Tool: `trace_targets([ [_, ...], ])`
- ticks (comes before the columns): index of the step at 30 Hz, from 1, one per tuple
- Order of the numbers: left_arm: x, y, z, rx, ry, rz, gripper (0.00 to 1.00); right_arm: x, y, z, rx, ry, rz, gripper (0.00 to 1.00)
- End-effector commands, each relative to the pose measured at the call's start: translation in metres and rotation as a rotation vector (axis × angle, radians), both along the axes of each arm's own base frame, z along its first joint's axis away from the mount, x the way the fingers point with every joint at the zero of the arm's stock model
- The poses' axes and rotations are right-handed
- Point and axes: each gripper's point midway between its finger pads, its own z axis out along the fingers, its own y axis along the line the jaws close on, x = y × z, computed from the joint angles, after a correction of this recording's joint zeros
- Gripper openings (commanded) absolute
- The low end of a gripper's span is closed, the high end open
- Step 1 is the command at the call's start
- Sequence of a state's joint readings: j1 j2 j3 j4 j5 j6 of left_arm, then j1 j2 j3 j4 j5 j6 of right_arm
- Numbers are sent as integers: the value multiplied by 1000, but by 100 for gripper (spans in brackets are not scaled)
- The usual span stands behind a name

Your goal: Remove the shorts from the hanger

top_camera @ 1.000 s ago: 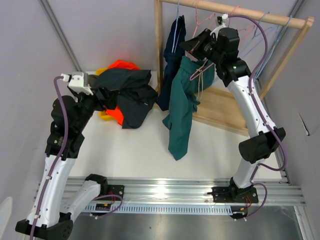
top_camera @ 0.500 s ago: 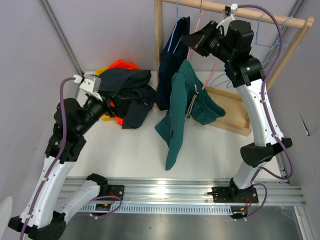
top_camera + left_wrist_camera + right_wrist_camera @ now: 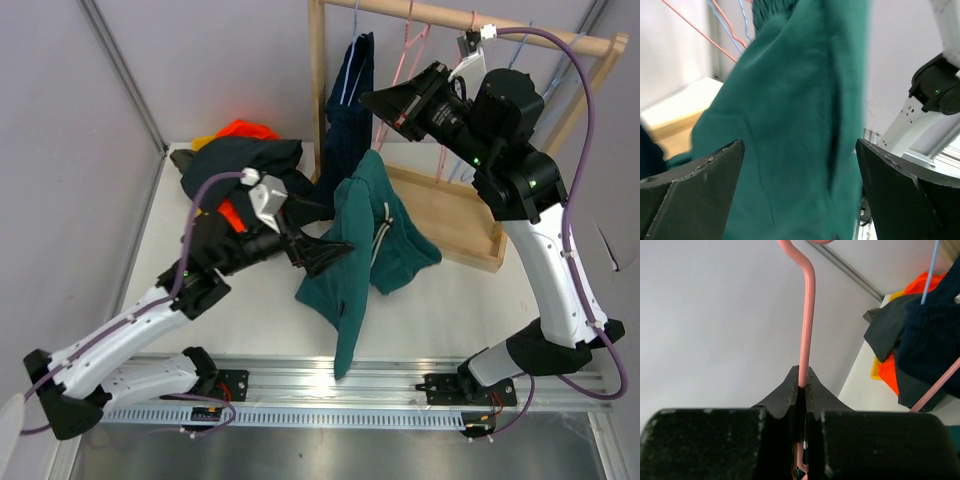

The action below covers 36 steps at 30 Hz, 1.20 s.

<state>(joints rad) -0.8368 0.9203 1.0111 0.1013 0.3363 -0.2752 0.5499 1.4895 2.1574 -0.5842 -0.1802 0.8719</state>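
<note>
The hanging teal green shorts are just ahead of the open gap of my left gripper, so my left gripper needs to move a little farther to the right and lower, onto the shorts, and close.
The teal green shorts (image 3: 362,245) hang in the air over the table from a pink hanger (image 3: 808,315). My right gripper (image 3: 372,100) is shut on the hanger's wire neck, as the right wrist view (image 3: 802,379) shows. My left gripper (image 3: 335,232) is open at the left side of the teal shorts. In the left wrist view the teal fabric (image 3: 795,125) fills the gap between its fingers (image 3: 690,190), which stand wide apart. The navy blue shorts (image 3: 345,110) hang on a blue hanger from the rack. Orange shorts (image 3: 245,130) and dark shorts (image 3: 250,165) lie piled at the back left.
A wooden rack with an upright post (image 3: 318,90), a top rail (image 3: 540,38) and a base frame (image 3: 450,215) stands at the back right. Several bare pink and blue hangers (image 3: 520,70) hang on the rail. A purple wall surrounds the table.
My right gripper has lifted the hanger and teal shorts up and toward the front. My left arm has swung right from the pile to the teal shorts, its gripper open.
</note>
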Motion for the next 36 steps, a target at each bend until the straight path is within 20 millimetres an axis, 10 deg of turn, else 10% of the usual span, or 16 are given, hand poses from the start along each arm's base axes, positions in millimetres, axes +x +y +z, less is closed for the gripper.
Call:
trace_targets([
  [1,-10,-23,19,-106,-56,-73,99,-34,-22,79,111,-286,-31,0],
  [8,-22,-67,1,-82,-21,-142,93,-36,-19,75,105,-277,-22,0],
  [9,-18,-71,-5,-67,-21,-119,69,-36,-19,75,108,-278,-24,0],
  [10,-15,-73,-6,-65,-12,-93,5,-36,-20,75,107,-280,-24,0],
  [11,-10,-72,-7,-63,-5,-53,0,-38,-22,77,111,-285,-26,0],
  [23,-80,19,50,-16,73,54,0,0,-37,57,47,-251,-104,0],
  [27,-90,45,24,81,146,65,0,13,-42,50,36,-232,-112,0],
  [33,-25,112,13,180,62,530,0,19,-33,24,46,-174,-69,0],
  [36,-3,138,51,148,1,653,0,17,-34,17,27,-170,-66,0],
])
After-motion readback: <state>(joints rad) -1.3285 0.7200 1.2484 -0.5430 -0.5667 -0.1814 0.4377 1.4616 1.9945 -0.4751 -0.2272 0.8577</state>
